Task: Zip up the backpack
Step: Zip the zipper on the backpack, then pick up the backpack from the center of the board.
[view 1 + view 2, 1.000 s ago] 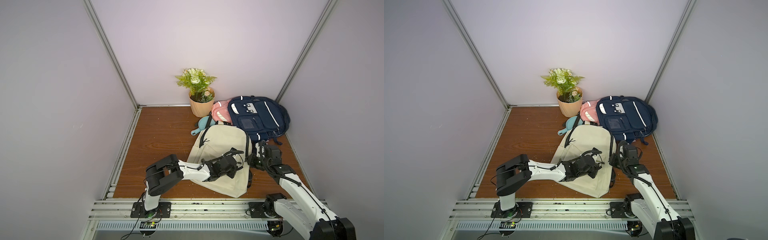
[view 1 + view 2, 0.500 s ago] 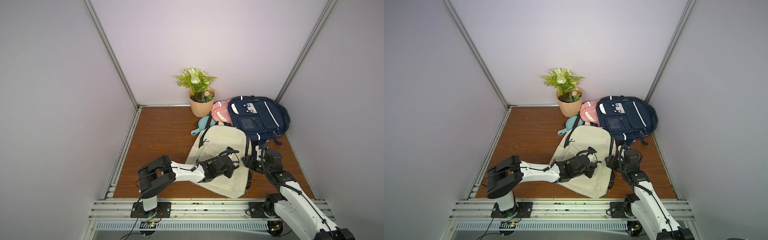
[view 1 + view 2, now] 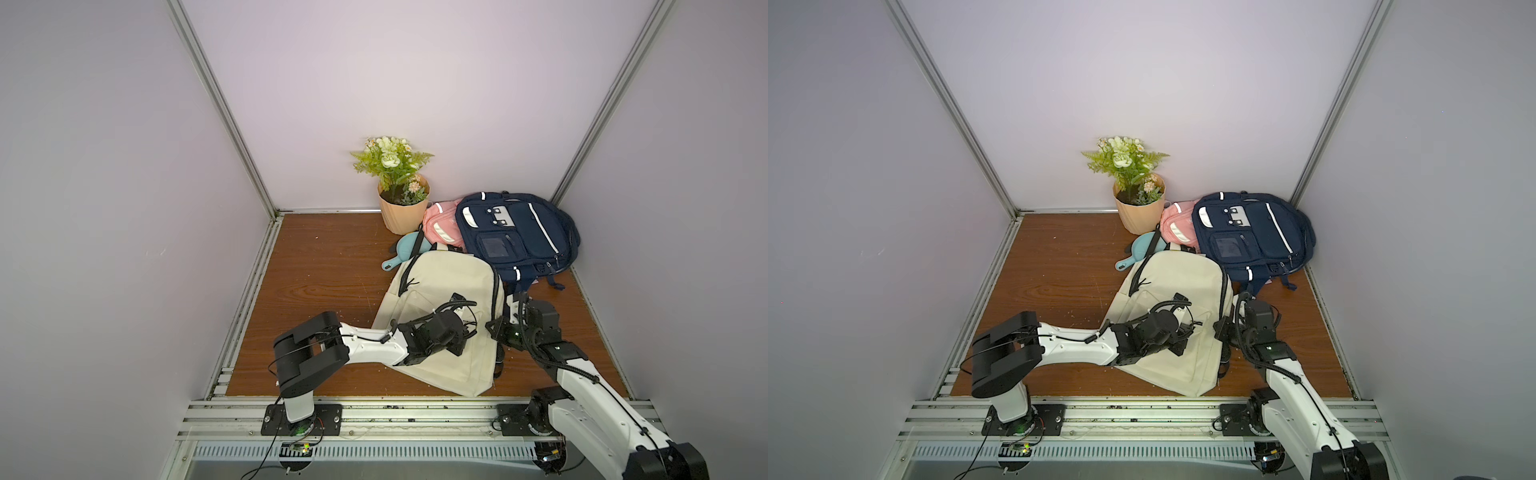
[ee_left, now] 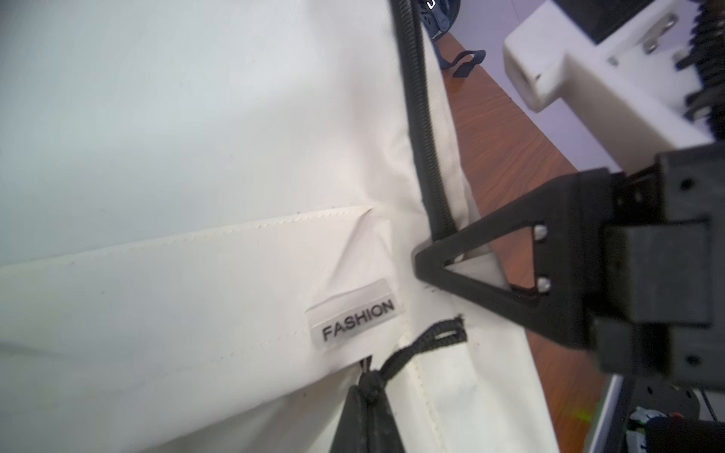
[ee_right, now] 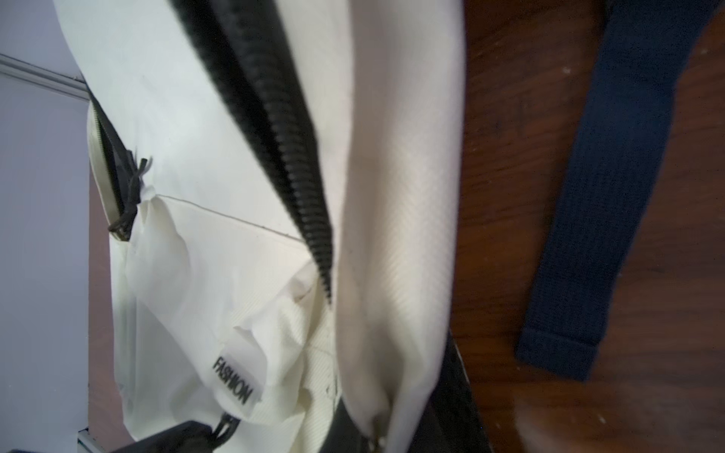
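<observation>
The front pocket gapes, so my left gripper must pull the cord along it from the FASHION label to the pocket's end by the second slider (image 3: 402, 300), then release.
The cream backpack (image 3: 440, 291) (image 3: 1175, 282) lies flat on the wooden floor. My left gripper (image 3: 467, 332) (image 3: 1190, 328) (image 4: 367, 415) rests on its front, shut on the black zipper pull cord (image 4: 423, 341) (image 5: 225, 427) beside the FASHION label (image 4: 355, 319) (image 5: 235, 380). At the bag's right edge, my right gripper (image 3: 496, 328) (image 3: 1223, 328) (image 5: 376, 435) is shut on a fold of cream side fabric. The black main zipper (image 4: 421, 117) (image 5: 282, 137) runs along that edge. A second slider with pulls (image 5: 125, 204) sits at a gaping stretch on the bag's far side.
A navy backpack (image 3: 515, 232) (image 3: 1250, 232), a pink bag (image 3: 442, 222) and a teal item (image 3: 409, 247) crowd the back right corner beside a potted plant (image 3: 401, 208). A navy strap (image 5: 612, 196) lies on the floor next to my right gripper. Walls close three sides.
My right gripper slid nearer along the bag's right edge, opened, and shut again on the fabric. The left gripper kept its hold on the cord while its elbow swung left.
</observation>
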Tool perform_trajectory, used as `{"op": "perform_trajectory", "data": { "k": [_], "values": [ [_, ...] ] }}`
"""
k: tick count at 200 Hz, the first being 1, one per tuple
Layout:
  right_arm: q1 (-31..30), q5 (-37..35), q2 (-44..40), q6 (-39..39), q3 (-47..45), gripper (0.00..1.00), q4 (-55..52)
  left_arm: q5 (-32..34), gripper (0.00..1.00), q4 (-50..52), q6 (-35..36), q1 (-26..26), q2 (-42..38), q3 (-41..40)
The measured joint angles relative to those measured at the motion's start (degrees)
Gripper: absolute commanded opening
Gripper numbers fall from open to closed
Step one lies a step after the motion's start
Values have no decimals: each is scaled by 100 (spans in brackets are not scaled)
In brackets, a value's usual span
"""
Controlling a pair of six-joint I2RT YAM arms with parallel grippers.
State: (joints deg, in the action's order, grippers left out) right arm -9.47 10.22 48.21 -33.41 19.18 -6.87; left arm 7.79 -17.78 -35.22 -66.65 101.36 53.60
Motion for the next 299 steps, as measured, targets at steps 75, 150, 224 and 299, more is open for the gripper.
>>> {"op": "perform_trajectory", "data": {
  "k": [75,150,224,299],
  "values": [
    [-28,-251,601,173,363,0,-208,295,0,129,-181,522,-822,-817],
    [-33,-402,540,415,498,0,-369,457,1,323,-140,857,-1303,-1104],
    [-33,-695,647,452,778,0,-505,625,5,597,-260,1482,-2033,-1805],
    [-46,-678,680,455,780,0,-461,824,78,940,-295,1576,-2343,-1996]
  ]
}}
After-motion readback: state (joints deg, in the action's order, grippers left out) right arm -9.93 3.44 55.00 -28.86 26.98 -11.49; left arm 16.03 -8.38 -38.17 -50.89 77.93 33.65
